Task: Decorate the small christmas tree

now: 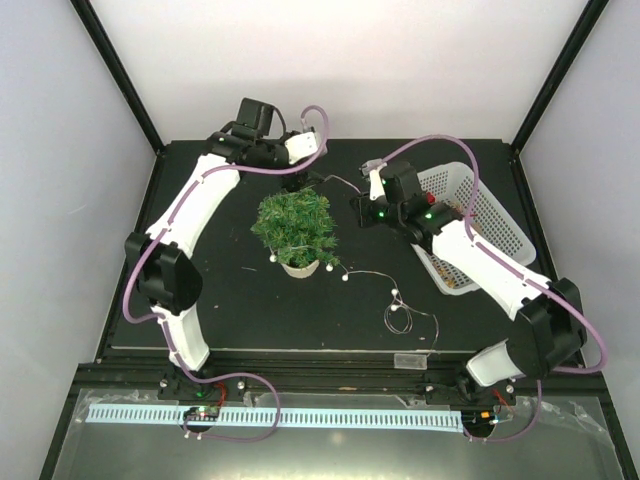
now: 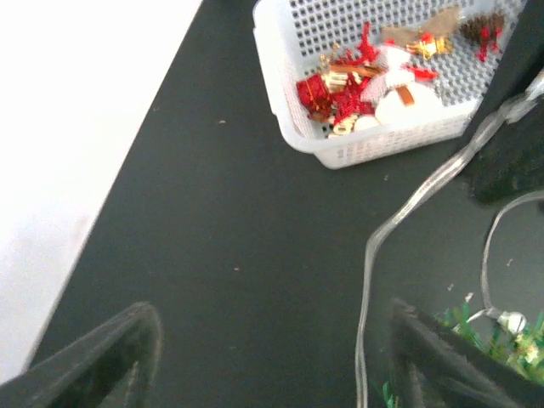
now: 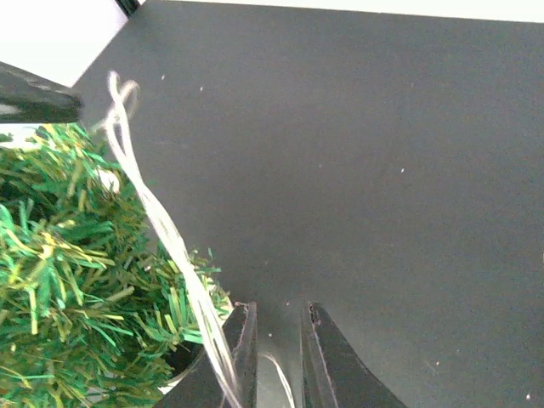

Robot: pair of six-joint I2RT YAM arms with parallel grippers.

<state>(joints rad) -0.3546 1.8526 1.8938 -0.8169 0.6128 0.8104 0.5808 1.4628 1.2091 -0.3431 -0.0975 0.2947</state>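
Note:
The wire reaches from behind the tree, and I will move my right gripper back and around to the tree's near side by the pot (image 1: pixel 300 268) to let the wire go.
The small christmas tree (image 1: pixel 295 225) stands in its whitish pot (image 1: pixel 300 268) mid-table. A thin wire light string (image 1: pixel 400 310) with white bulbs trails from the tree onto the table at the right. My left gripper (image 1: pixel 293 180) is just behind the tree, its fingers (image 2: pixel 110 357) wide open, and the wire (image 2: pixel 367 280) runs between them untouched. My right gripper (image 1: pixel 360 208) is just right of the tree. Its jaws stand close together with the wire (image 3: pixel 170 238) running along its left finger (image 3: pixel 242 357) and into the gap. Tree branches (image 3: pixel 59 289) fill the left of the right wrist view.
A white perforated basket (image 1: pixel 495 215) at the right holds red, gold and white ornaments (image 2: pixel 365 81). The black mat ends at the white walls behind and to the sides. The right arm's forearm lies over the basket's near end.

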